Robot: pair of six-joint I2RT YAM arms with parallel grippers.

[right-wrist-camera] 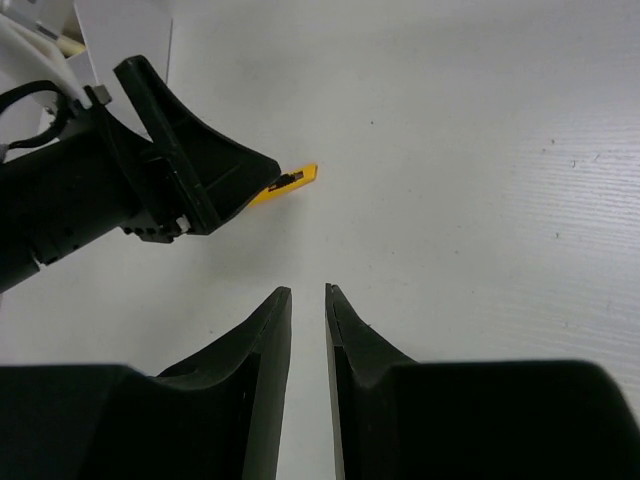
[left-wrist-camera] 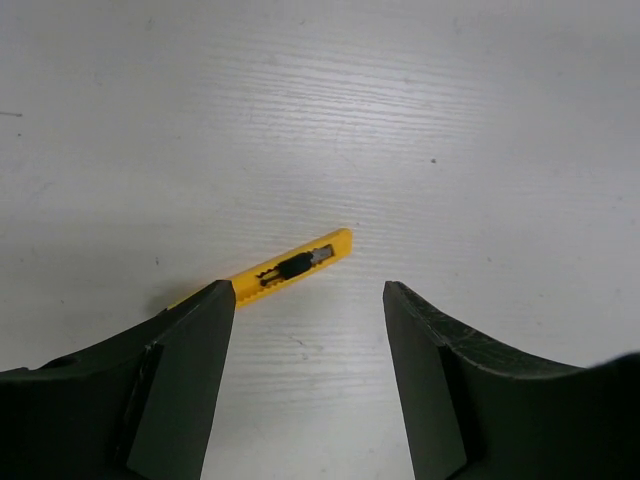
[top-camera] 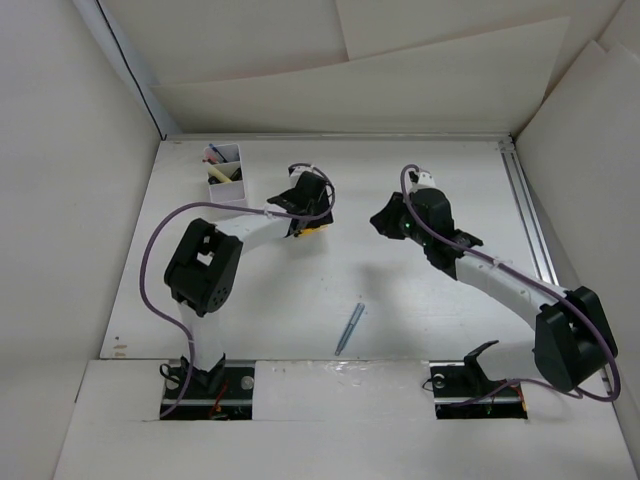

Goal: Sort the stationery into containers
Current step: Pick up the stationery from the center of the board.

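Observation:
My left gripper is open above the black slider [top-camera: 318,228] [left-wrist-camera: 296,265] of the yellow snap-off cutter, so next it should go down onto the slider with a slight turn.
A yellow snap-off cutter [left-wrist-camera: 290,268] with a black slider lies flat on the white table. My left gripper [left-wrist-camera: 310,290] is open and empty just above it, and the cutter's near end is hidden behind the left finger. In the top view the left gripper [top-camera: 316,212] hovers over the cutter [top-camera: 318,229]. A grey pen [top-camera: 350,328] lies loose near the front middle. The white divided box [top-camera: 227,178] stands at the back left with a few pens [top-camera: 215,155] upright in it. My right gripper [right-wrist-camera: 308,290] is empty, jaws nearly together, facing the left gripper [right-wrist-camera: 200,175].
White walls enclose the table on the left, back and right. A metal rail [top-camera: 528,215] runs along the right side. The box's corner [right-wrist-camera: 120,30] shows at the top left of the right wrist view, with the cutter [right-wrist-camera: 295,180] below it.

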